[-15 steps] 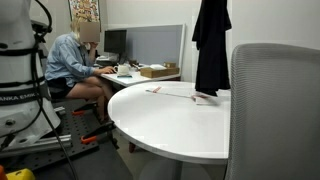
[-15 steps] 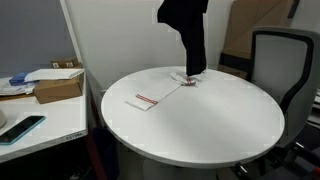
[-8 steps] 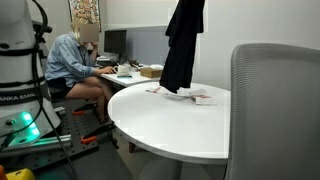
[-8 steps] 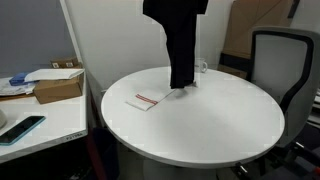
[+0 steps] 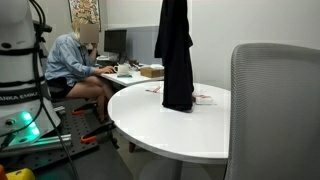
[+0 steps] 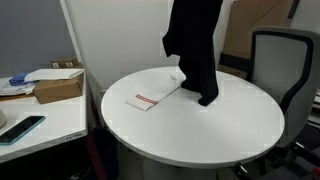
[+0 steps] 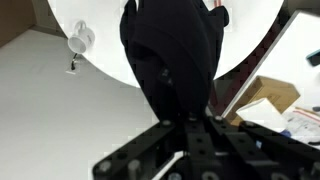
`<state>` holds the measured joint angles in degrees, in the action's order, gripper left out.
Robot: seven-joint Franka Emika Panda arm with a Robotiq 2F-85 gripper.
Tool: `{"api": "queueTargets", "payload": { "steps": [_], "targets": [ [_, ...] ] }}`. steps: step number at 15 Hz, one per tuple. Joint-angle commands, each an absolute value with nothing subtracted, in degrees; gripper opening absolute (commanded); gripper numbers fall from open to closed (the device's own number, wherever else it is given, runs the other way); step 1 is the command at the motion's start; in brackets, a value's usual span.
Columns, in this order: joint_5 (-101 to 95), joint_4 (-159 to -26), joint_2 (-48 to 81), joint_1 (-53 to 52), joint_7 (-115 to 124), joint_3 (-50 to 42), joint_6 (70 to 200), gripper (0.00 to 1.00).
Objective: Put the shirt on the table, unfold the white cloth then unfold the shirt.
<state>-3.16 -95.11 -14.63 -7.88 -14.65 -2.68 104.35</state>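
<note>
My gripper will move the shirt's top back toward my base next and keep hold of it, because the shirt still hangs from my fingers high over the table and isn't laid down yet.
A black shirt (image 5: 177, 60) hangs bunched from above over the round white table (image 5: 170, 130). Its lower end reaches down to the tabletop in both exterior views (image 6: 197, 50). The gripper is above the top edge of both exterior views. In the wrist view my gripper (image 7: 188, 125) is shut on the top of the shirt (image 7: 170, 50), which hangs below it. A folded white cloth (image 6: 150, 97) with red stripes lies flat on the table beside the shirt's lower end, partly hidden behind it (image 5: 203, 97).
A grey office chair (image 5: 275, 110) stands at the table's edge (image 6: 280, 60). A person (image 5: 72, 65) sits at a desk behind. A side desk holds a cardboard box (image 6: 58, 85) and a phone (image 6: 22, 127). The robot base (image 5: 20, 70) stands nearby.
The shirt has been carried across the table over the white cloth and now hangs lower, its end down at the tabletop. The white cloth has not moved.
</note>
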Motion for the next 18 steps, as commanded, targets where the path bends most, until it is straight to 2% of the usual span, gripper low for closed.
{"api": "queueTargets", "payload": {
  "steps": [1, 4, 8, 13, 18],
  "targets": [
    [-2.6, -109.4, -26.1, -8.3, -20.3, 0.6, 103.5, 0.01],
    [-2.2, -118.6, -34.5, -10.4, -22.5, 2.7, 103.0, 0.01],
    [-1.2, -123.3, -41.8, -14.7, -22.8, 4.9, 100.4, 0.01],
    [0.9, -120.3, -43.8, -19.1, -20.2, 8.9, 98.6, 0.01],
    [2.1, -112.7, -36.5, -17.2, -16.4, 8.8, 98.2, 0.01]
  ]
}}
